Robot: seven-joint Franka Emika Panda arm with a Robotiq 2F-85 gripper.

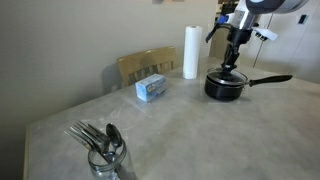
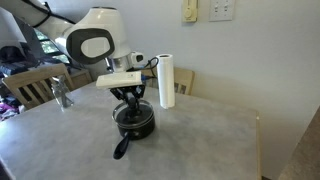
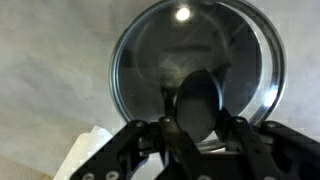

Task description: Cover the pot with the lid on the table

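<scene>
Next, my gripper needs to ease down to seat the lid and release its knob, since the pot's opening (image 1: 226, 78) (image 3: 198, 62) lies straight below with the lid already over it.
The black pot (image 1: 225, 86) stands on the grey-beige table (image 1: 180, 130), its long handle (image 1: 270, 79) pointing sideways; it also shows in an exterior view (image 2: 134, 123). The glass lid (image 3: 150, 60) with a metal rim lies over the pot's mouth, slightly off-centre. I cannot tell whether it rests fully on the rim. My gripper (image 3: 198, 120) hangs straight above the pot in both exterior views (image 1: 232, 64) (image 2: 131, 100). Its fingers are closed on either side of the lid's black knob (image 3: 197, 100).
A white paper towel roll (image 1: 190, 52) (image 2: 167, 80) stands just behind the pot. A blue and white box (image 1: 151, 89) lies mid-table. A glass jar of cutlery (image 1: 105, 155) (image 2: 62, 95) stands at a table edge. Wooden chairs (image 1: 145, 65) (image 2: 30, 85) stand beside the table.
</scene>
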